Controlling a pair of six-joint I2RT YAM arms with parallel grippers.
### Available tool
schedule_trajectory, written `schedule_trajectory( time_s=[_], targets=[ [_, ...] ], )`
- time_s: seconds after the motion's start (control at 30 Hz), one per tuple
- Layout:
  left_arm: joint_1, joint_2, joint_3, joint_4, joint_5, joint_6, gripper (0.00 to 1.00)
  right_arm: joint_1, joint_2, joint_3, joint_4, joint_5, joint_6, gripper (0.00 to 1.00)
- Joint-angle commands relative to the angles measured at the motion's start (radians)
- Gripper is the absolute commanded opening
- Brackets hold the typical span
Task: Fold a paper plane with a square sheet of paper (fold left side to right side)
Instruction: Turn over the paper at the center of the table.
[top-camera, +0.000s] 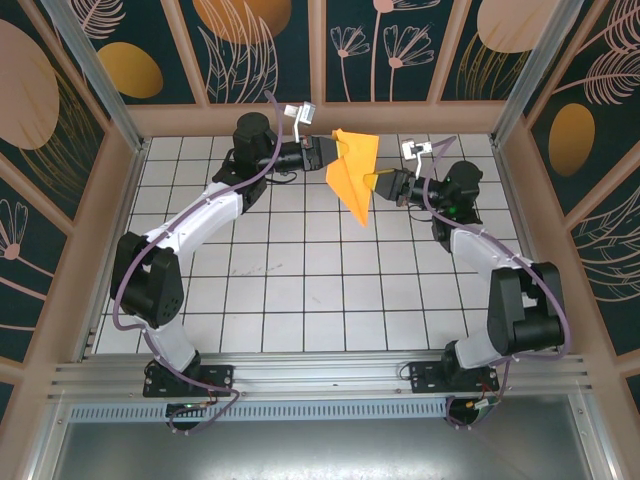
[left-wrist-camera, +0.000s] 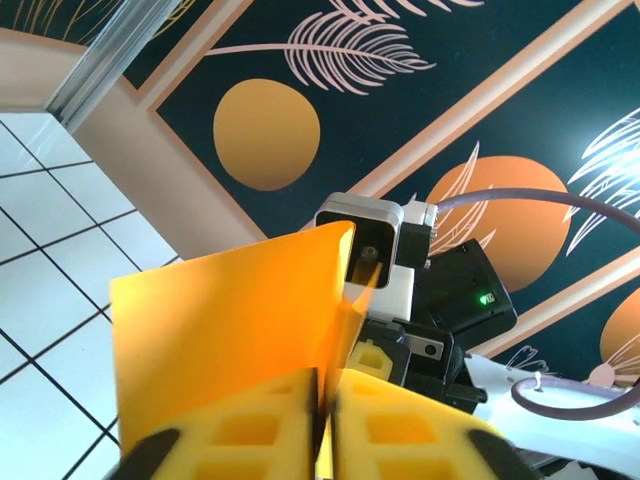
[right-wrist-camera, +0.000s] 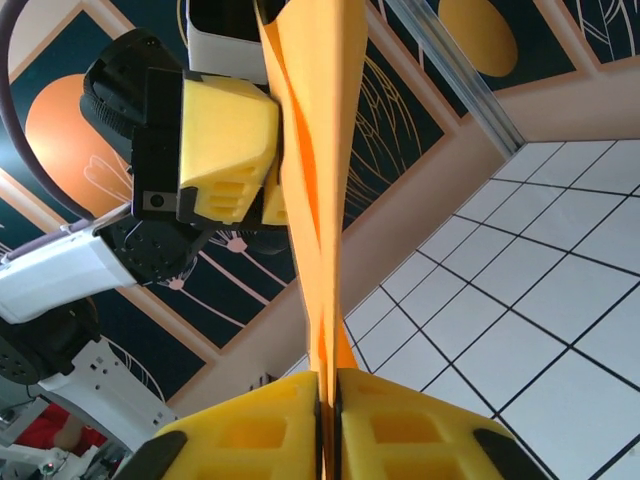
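Note:
The right gripper tilts downward next and brings the orange paper down onto the bare tiles between the arms below it, then releases the paper there.
The square sheet of paper (top-camera: 352, 175) is bright orange and folded into a pointed dart, a paper plane shape, held in the air above the back of the tiled table. My left gripper (top-camera: 327, 157) grips its left edge and my right gripper (top-camera: 379, 183) grips its right side. In the left wrist view the paper (left-wrist-camera: 230, 320) runs down between the closed yellow pads of the left gripper (left-wrist-camera: 325, 405). The right wrist view has the folded layers (right-wrist-camera: 315, 150) pinched in the right gripper (right-wrist-camera: 328, 405), with the left arm's yellow pads (right-wrist-camera: 228, 140) at the top.
The white tiled table (top-camera: 300, 270) lies below both arms. Patterned dark walls with a peach frame (top-camera: 320, 118) close in the back and sides. Aluminium posts (top-camera: 95, 75) stand at the corners. The arm bases sit on the rail at the near edge (top-camera: 320, 375).

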Motion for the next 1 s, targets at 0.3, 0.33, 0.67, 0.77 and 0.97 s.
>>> schedule_trajectory(
  time_s=[0.3,0.33,0.67,0.77,0.97],
  targets=[
    [0.038,-0.255,-0.107,-0.346,-0.461,0.335,0.65,0.032,-0.132,0.214,-0.931,0.394,-0.628,0.04],
    [0.038,-0.289,-0.131,-0.355,-0.513,0.355,0.65,0.052,-0.142,0.238,-1.006,0.494,-0.669,0.04],
    [0.038,-0.572,-0.388,-0.358,-0.863,0.404,0.67,0.508,0.025,0.516,-1.557,1.738,-0.734,0.05],
    [0.038,-0.609,-0.418,-0.370,-0.896,0.405,0.66,0.596,0.159,0.596,-1.704,1.953,-0.700,0.05],
    [0.037,-0.660,-0.454,-0.371,-0.939,0.403,0.66,0.664,0.409,0.695,-1.878,2.085,-0.636,0.03]
  ],
)
